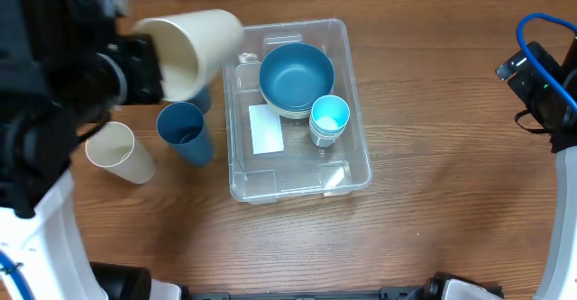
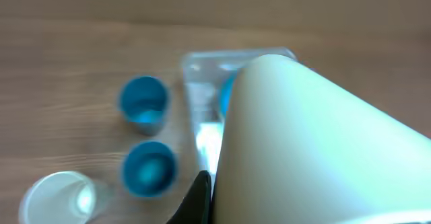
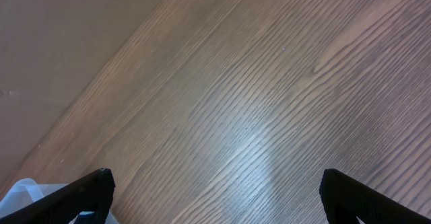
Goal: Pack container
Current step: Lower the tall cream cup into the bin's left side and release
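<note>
The cream cup turns upright over the container [image 1: 356,169] in my left gripper next and comes down, since the white label beside the light-blue cup lies uncovered.
The clear rectangular container [image 1: 356,169] sits mid-table with a white label on its bottom; it holds a blue bowl [image 1: 297,75] and a small light-blue cup [image 1: 329,115]. It shows blurred in the left wrist view [image 2: 202,83]. My left gripper [image 1: 135,70] is shut on a large cream cup [image 1: 194,52], lying sideways in the air just left of the container's far left corner; the cup fills the lower right of the left wrist view [image 2: 316,143]. My right gripper [image 3: 215,194] is open and empty over bare wood at the far right.
A dark blue cup [image 1: 185,131] and a white cup [image 1: 119,151] stand left of the container. Another blue cup [image 1: 204,100] sits partly hidden under the cream cup. The left wrist view shows two blue cups [image 2: 143,103] [image 2: 149,168] and a white one [image 2: 64,197].
</note>
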You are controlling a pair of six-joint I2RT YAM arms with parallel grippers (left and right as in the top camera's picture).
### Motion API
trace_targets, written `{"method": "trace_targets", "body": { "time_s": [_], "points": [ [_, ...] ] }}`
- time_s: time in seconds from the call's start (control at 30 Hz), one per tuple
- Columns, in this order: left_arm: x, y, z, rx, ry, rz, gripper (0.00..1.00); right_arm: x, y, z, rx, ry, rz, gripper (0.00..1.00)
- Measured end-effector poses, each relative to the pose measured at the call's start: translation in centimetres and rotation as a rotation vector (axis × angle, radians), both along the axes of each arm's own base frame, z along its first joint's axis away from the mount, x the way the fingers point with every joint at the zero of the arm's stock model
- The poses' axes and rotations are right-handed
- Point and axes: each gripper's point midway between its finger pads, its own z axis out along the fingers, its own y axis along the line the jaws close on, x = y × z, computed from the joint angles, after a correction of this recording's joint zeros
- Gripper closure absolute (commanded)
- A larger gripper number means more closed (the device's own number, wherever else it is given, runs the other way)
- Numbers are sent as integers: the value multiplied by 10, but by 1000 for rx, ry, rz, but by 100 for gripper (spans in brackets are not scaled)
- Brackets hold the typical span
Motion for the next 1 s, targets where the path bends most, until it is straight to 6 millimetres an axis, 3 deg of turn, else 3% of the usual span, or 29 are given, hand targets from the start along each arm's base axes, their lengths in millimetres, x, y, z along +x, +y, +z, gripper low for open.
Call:
{"method": "trace_targets", "body": {
  "time_s": [0.1, 0.17, 0.23, 0.57, 0.73, 1.0],
  "points": [
    [0, -46, -33, 51, 103, -126, 96, 0, 0, 0, 0, 0, 0, 0],
    [1, -77, -85, 116, 268, -186, 96, 0, 0, 0, 0, 0, 0, 0],
    [0, -86, -133, 182, 414, -178, 96, 0, 0, 0, 0, 0, 0, 0],
    [21, -100, -235, 233, 524, -148, 96, 0, 0, 0, 0, 0, 0, 0],
    [21, -104, -264, 254, 545, -142, 94, 0, 0, 0, 0, 1, 1, 0],
    [38, -92, -261, 321, 469, -78, 88, 0, 0, 0, 0, 0, 1, 0]
  ]
}}
